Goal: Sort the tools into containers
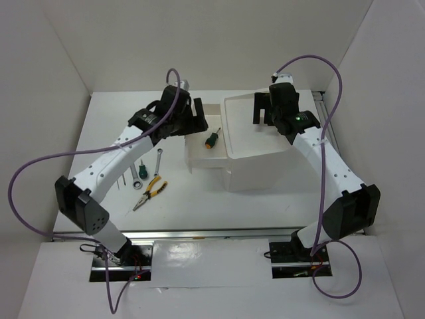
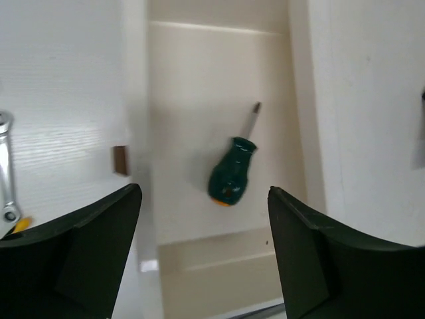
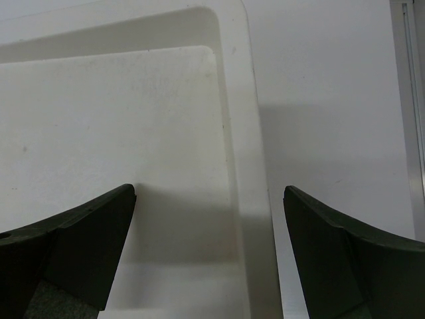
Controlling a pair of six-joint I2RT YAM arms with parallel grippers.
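Note:
The other green screwdriver lies below, still outside the drawer point(image 1: 199, 159). My left gripper should move across to its left in the top view and go down onto the handle of that screwdriver.
A stubby green-handled screwdriver point(image 1: 212, 139) lies in the pulled-out white drawer point(image 1: 199, 159) on the left side of the white box unit point(image 1: 262, 174). In the left wrist view the screwdriver point(image 2: 231, 176) lies on the drawer floor point(image 2: 199, 100), tip pointing away. My left gripper point(image 1: 197, 119) point(image 2: 204, 199) is open and empty, hovering above the drawer's far part. My right gripper point(image 1: 265, 109) point(image 3: 209, 252) is open and empty above the unit's top tray point(image 3: 133, 119), at its right rim. On the table to the left lie a silver wrench point(image 1: 159, 161), another green screwdriver point(image 1: 140, 169) and yellow-black pliers point(image 1: 149, 191).
Thin screwdrivers point(image 1: 123, 179) lie by the left arm. The drawer's dark handle point(image 2: 120, 160) shows on its left wall. White walls enclose the table on the left, back and right. A metal rail point(image 3: 410, 100) runs along the table's right edge.

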